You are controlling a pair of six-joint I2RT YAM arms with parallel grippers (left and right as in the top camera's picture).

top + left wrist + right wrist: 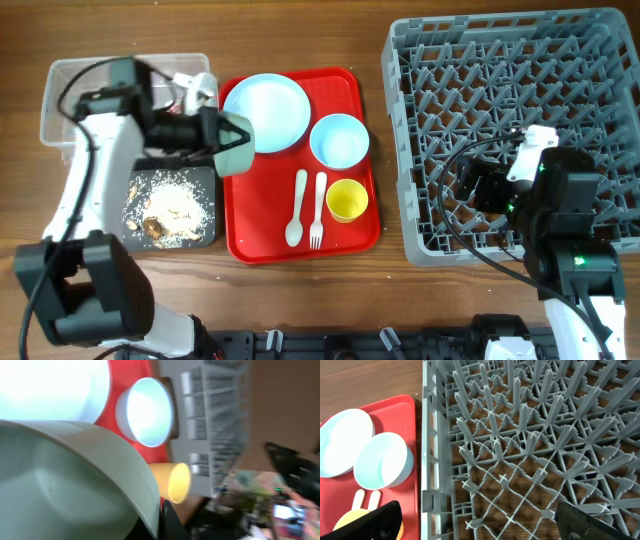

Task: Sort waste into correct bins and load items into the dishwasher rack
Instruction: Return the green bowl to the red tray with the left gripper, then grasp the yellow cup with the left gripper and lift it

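Note:
My left gripper moves over the red tray's bare space beside the spoon next. It then turns the tipped bowl upright, lowers it and lets it go.
My left gripper [222, 142] is shut on the rim of the pale green bowl [237, 146], holding it tipped on its side above the gap between the black tray [205, 180] and the red tray. The bowl fills the lower left of the left wrist view [65, 480]. Brownish scraps with whitish crumbs [170, 208] lie in the black tray. A red-and-white wrapper [186, 93] lies in the clear tub [60, 100]. The red tray holds the light blue plate [265, 112], light blue bowl [340, 140], yellow cup [347, 200], spoon [297, 210] and fork [318, 212]. My right gripper [485, 190] is open and empty over the grey rack [600, 60].
The flat red serving tray [240, 235] lies between the black tray and the rack. In the right wrist view the rack's pegs [520, 435] stand right below the open fingers [480, 525]. Bare wooden table shows along the front edge [400, 300].

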